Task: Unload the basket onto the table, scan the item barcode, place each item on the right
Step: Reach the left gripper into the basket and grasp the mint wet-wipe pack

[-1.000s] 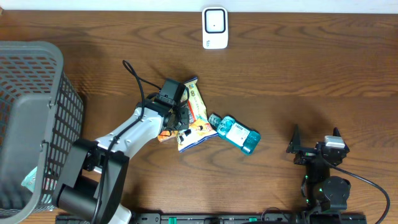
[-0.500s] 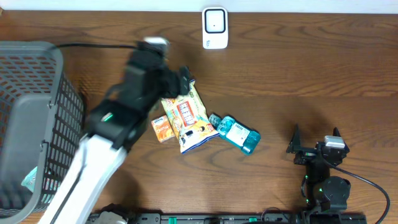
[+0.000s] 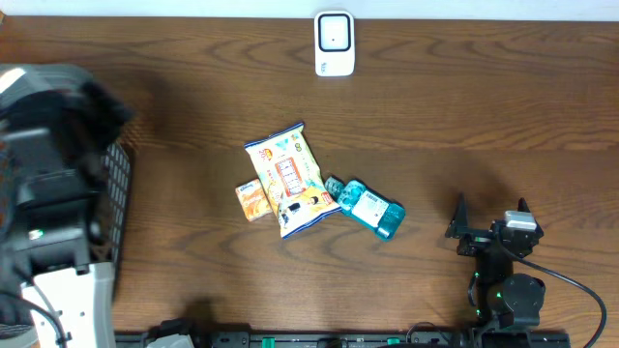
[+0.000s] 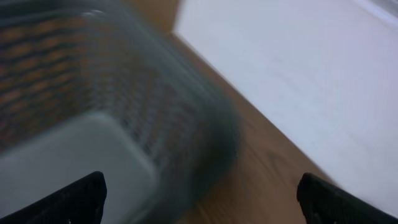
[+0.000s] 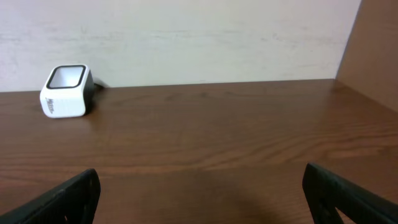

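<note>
The basket's near end is back and down from my left gripper, so my left gripper needs to move that way first to get inside the basket, and then close.
Three items lie mid-table in the overhead view: a yellow snack bag (image 3: 288, 179), a small orange packet (image 3: 252, 201) at its left and a teal bottle (image 3: 372, 208) at its right. The white barcode scanner (image 3: 335, 43) stands at the far edge, also in the right wrist view as the scanner (image 5: 65, 91). My left arm (image 3: 48, 164) is blurred at the far left above the basket; the left gripper (image 4: 202, 190) is open and empty over the basket's rim. The right gripper (image 3: 491, 230) sits open and empty near the front right, seen from its own camera as the right gripper (image 5: 200, 186).
A grey mesh basket (image 3: 116, 188) fills the left end of the table, blurred in the left wrist view as the basket (image 4: 124, 112). A pale wall (image 5: 199, 37) runs behind the scanner. Dark wooden table (image 3: 464, 106) surrounds the items.
My left arm has lifted off the pile of items and swung left over the basket, its jaws opening. The snack bag now lies uncovered on the table. The right arm has not moved.
</note>
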`<state>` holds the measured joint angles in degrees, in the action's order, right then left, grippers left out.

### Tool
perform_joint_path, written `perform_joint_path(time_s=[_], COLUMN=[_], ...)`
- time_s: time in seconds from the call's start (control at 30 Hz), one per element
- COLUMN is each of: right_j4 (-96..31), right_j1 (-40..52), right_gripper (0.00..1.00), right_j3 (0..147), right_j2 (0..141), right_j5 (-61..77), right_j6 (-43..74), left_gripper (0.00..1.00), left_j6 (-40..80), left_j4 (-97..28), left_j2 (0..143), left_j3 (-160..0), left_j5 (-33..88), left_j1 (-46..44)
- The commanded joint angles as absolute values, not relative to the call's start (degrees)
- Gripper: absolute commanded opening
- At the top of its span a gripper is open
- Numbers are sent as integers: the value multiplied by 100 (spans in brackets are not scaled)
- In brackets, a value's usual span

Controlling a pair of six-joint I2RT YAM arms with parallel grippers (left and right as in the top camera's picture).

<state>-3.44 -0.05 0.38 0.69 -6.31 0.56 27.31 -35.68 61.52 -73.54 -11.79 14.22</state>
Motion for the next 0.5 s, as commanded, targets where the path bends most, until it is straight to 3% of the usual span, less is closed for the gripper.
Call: perform_joint_path(time_s=[0.0, 0.47], right_j4=[-360, -360], right_j1=[-45, -45], right_gripper=[99, 99], right_j3=[32, 32], right_j2=[38, 38], right_j5=[-696, -696], right_j6=[-30, -30], left_gripper=[98, 98], left_j6=[3750, 5463], left_j4=[-3662, -4637], left_j2=[6176, 7422], left_j3=[-7343, -7341], left_j5=[-266, -167], left_j1=[2458, 4064])
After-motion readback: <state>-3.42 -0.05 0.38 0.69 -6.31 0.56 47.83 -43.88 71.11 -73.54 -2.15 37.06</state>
